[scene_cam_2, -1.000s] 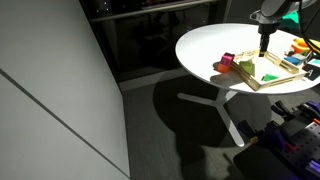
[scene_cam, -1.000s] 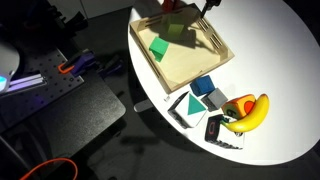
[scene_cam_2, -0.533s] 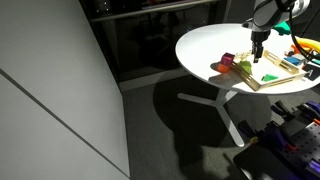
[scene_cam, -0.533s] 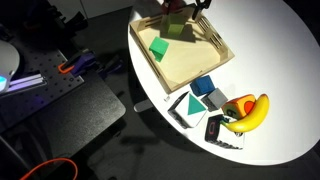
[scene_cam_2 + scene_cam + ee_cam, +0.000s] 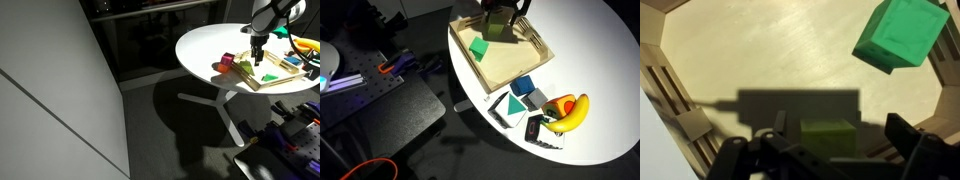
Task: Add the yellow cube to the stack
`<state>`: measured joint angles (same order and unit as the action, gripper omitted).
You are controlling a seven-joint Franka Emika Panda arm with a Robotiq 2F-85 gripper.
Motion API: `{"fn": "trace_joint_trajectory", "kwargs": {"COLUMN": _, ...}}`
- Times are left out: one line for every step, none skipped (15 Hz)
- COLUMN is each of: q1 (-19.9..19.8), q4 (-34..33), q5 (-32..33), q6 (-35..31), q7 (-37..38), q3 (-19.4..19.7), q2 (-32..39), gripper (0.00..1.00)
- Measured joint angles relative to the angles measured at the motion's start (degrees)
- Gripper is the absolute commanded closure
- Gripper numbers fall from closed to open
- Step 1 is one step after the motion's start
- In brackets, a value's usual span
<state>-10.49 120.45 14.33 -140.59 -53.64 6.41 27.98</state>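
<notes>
My gripper moves down and slightly to the left in the wrist view next and closes around the yellow cube [image 5: 496,28] [image 5: 827,136], which sits off-centre between my open fingertips.
The yellow cube [image 5: 827,136], lime-coloured, sits in shadow on the floor of the wooden tray [image 5: 750,50]. My gripper [image 5: 840,132] is open and low over the tray, with a finger on each side of the cube. The left finger is close to it and the right finger is farther off. In both exterior views the gripper [image 5: 504,14] [image 5: 258,55] hangs over the tray's far end. The stack is a pink cube on top of an orange cube [image 5: 228,61], on the table just outside the tray. It is out of the wrist view.
A darker green cube [image 5: 902,35] [image 5: 478,48] lies in the same tray [image 5: 510,62]. A blue block [image 5: 523,87], a grey block [image 5: 533,100], a banana [image 5: 570,112] and a black-and-white patterned block lie beyond the tray. The round white table [image 5: 200,45] drops off close by.
My gripper has come down and moved in over the tray until its fingers stand on either side of the yellow cube. The cubes have not moved.
</notes>
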Motion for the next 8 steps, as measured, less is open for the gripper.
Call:
{"fn": "trace_joint_trajectory", "kwargs": {"q1": 0.0, "q4": -0.3, "q5": 0.5, "q6": 0.0, "q7": 0.0, "q3": 0.0, "q2": 0.5, "gripper": 0.00}}
{"fn": "trace_joint_trajectory", "kwargs": {"q1": 0.1, "q4": -0.6, "q5": 1.2, "q6": 0.0, "q7": 0.0, "q3": 0.0, "q2": 1.0, "gripper": 0.00}}
{"fn": "trace_joint_trajectory", "kwargs": {"q1": 0.1, "q4": -0.9, "q5": 1.8, "q6": 0.0, "q7": 0.0, "q3": 0.0, "q2": 1.5, "gripper": 0.00}}
{"fn": "trace_joint_trajectory", "kwargs": {"q1": 0.2, "q4": -1.2, "q5": 2.4, "q6": 0.0, "q7": 0.0, "q3": -0.1, "q2": 2.0, "gripper": 0.00}}
{"fn": "trace_joint_trajectory", "kwargs": {"q1": 0.4, "q4": -1.5, "q5": 3.0, "q6": 0.0, "q7": 0.0, "q3": -0.1, "q2": 2.5, "gripper": 0.00}}
{"fn": "trace_joint_trajectory", "kwargs": {"q1": 0.6, "q4": -1.9, "q5": 3.5, "q6": 0.0, "q7": 0.0, "q3": -0.1, "q2": 2.9, "gripper": 0.00}}
{"fn": "trace_joint_trajectory", "kwargs": {"q1": 0.7, "q4": -2.3, "q5": 4.0, "q6": 0.0, "q7": 0.0, "q3": -0.1, "q2": 3.4, "gripper": 0.00}}
{"fn": "trace_joint_trajectory", "kwargs": {"q1": 0.9, "q4": -2.7, "q5": 4.4, "q6": 0.0, "q7": 0.1, "q3": -0.1, "q2": 3.8, "gripper": 0.00}}
